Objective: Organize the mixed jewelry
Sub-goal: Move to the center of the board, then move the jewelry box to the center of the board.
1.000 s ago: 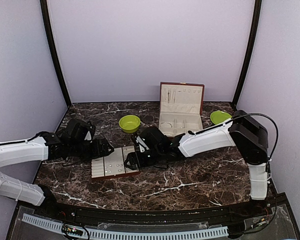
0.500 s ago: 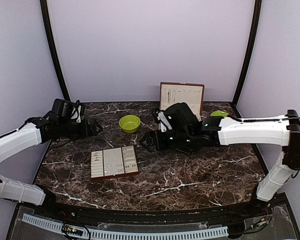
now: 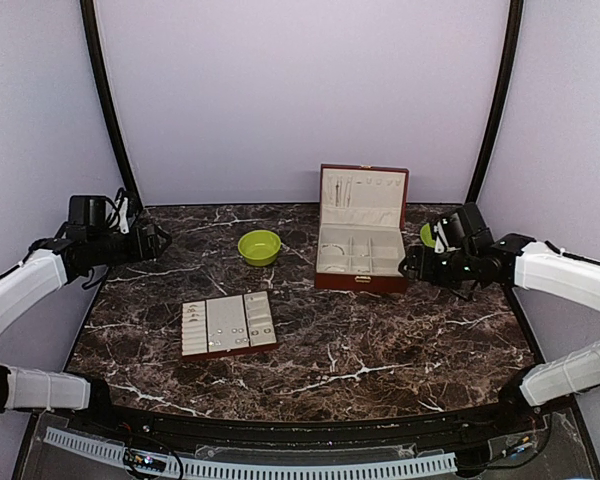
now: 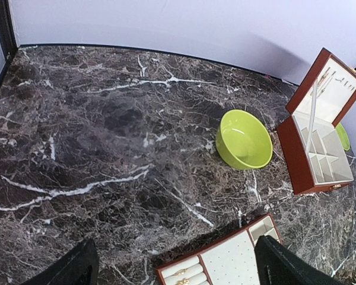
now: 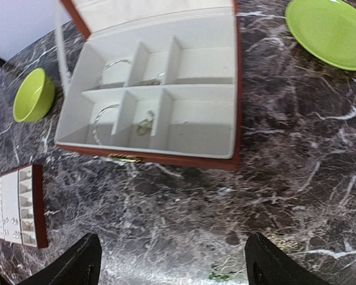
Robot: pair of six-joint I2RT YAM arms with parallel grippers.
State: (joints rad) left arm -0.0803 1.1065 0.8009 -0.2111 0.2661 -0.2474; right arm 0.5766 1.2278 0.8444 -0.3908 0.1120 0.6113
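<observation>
The thin upright rim of the box's side (image 5: 238, 116) nearest the lime-green plate can go between my open fingers, so my right gripper needs to move outward and down onto it.
The mixed jewelry is spread over two holders. Tiny silvery pieces (image 3: 236, 332) lie on the flat red-brown tray (image 3: 225, 351); small rings (image 4: 181, 273) sit in its rolls. In the open red-brown box (image 5: 166, 159), a hoop (image 5: 145, 124) and thin chains (image 5: 101, 122) rest in the cream compartments. No jewelry (image 5: 225, 273) lies loose on the marble. My left gripper (image 3: 155, 240) is open at the back left, above bare marble, its empty jaws (image 4: 175, 243) far apart. Right of the box, my right gripper (image 3: 410, 265) is open and empty (image 5: 172, 240).
A lime-green bowl (image 3: 259, 246) stands behind the tray, left of the box. A lime-green plate (image 5: 332, 29) lies at the back right, partly hidden by my right arm in the top view. Purple walls close the marble table's back and sides.
Both arms have drawn back from the tray at the centre: the left one up to the back left, the right one across to the right of the box. Tray and box stayed put.
</observation>
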